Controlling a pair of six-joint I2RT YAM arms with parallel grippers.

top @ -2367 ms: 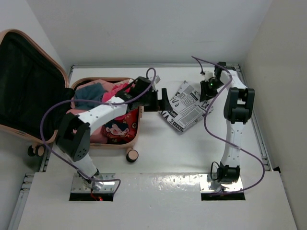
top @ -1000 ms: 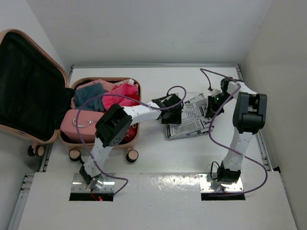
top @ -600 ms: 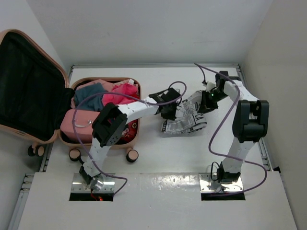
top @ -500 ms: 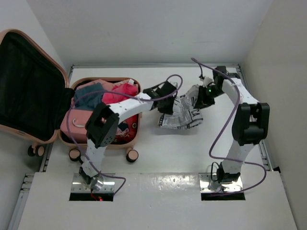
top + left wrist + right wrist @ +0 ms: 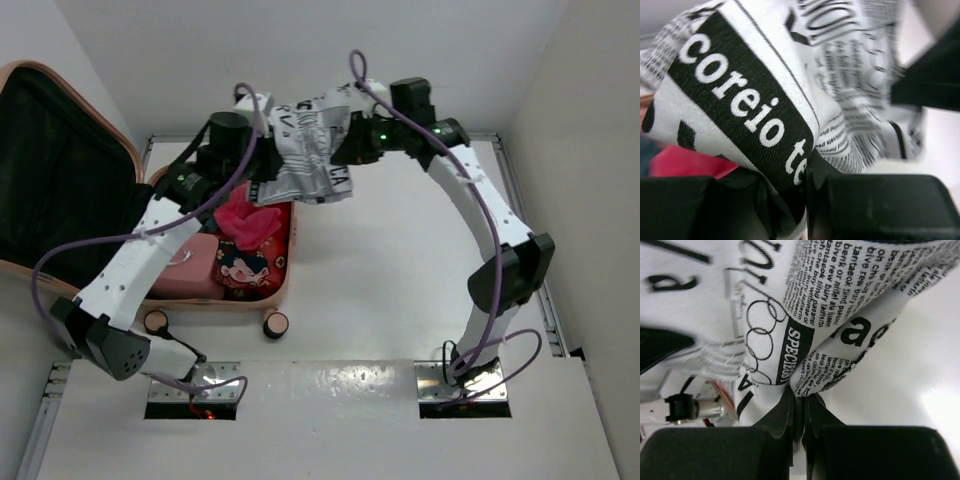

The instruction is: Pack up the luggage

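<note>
Next, my right gripper moves down toward the red-pink garment, below and to its left in the top view, and releases the cloth that overhangs the luggage's rim.
The luggage, a peach-pink hard-shell case, lies open at the left with its black-lined lid raised. Its lower half holds clothes. A newsprint-patterned cloth hangs in the air over the case's far right corner, stretched between both grippers. My left gripper is shut on the cloth's left end, and in the left wrist view the fabric bunches between the jaws. On the cloth's right end my right gripper is shut, and the right wrist view shows the fabric pinched at the fingertips.
Inside the case lie a small pink box with a metal handle, a red-pink garment and a printed dark item. Two wheels stick out at its near side. White table spreads to the right, with walls close behind and at the right.
Both arms have lifted the newsprint cloth off the table and carried it left and back, to above the case's far right corner. The left gripper has closed on it.
</note>
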